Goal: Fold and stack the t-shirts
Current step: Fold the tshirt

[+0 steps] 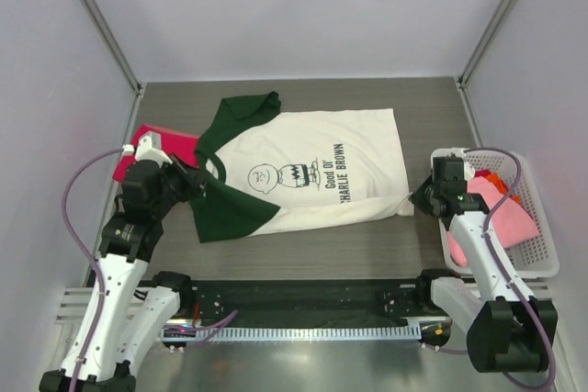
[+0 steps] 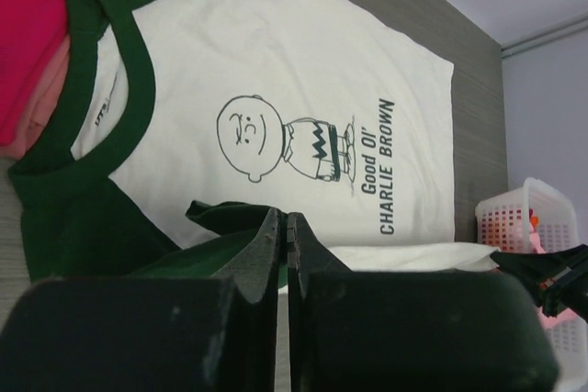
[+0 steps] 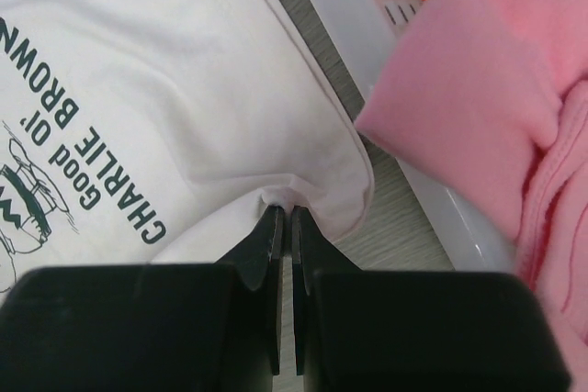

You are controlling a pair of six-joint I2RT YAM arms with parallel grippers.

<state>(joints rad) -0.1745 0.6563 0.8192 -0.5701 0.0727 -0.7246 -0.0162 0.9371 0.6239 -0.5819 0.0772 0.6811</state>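
Observation:
The shirt's hem edge (image 1: 400, 173) (image 3: 305, 103) is farther out than my right gripper. My right gripper will carry the shirt's hem corner outward next and let go of it over that hem edge.
The cream-white t-shirt (image 1: 317, 167) with dark green sleeves and the Charlie Brown print lies spread on the table, collar to the left. My left gripper (image 1: 190, 183) is shut on its near green sleeve (image 2: 230, 227), which is lifted and folded inward. My right gripper (image 1: 421, 197) is shut on the shirt's near hem corner (image 3: 303, 195). The magenta-red t-shirt (image 1: 165, 146) lies folded at the far left, partly under the collar. The pink t-shirt (image 1: 510, 218) sits in the basket and also shows in the right wrist view (image 3: 478, 89).
A white lattice basket (image 1: 542, 263) stands at the right edge of the table, holding the pink shirt and something orange (image 1: 496, 181). White enclosure walls surround the table. The arms' bases and a rail run along the near edge.

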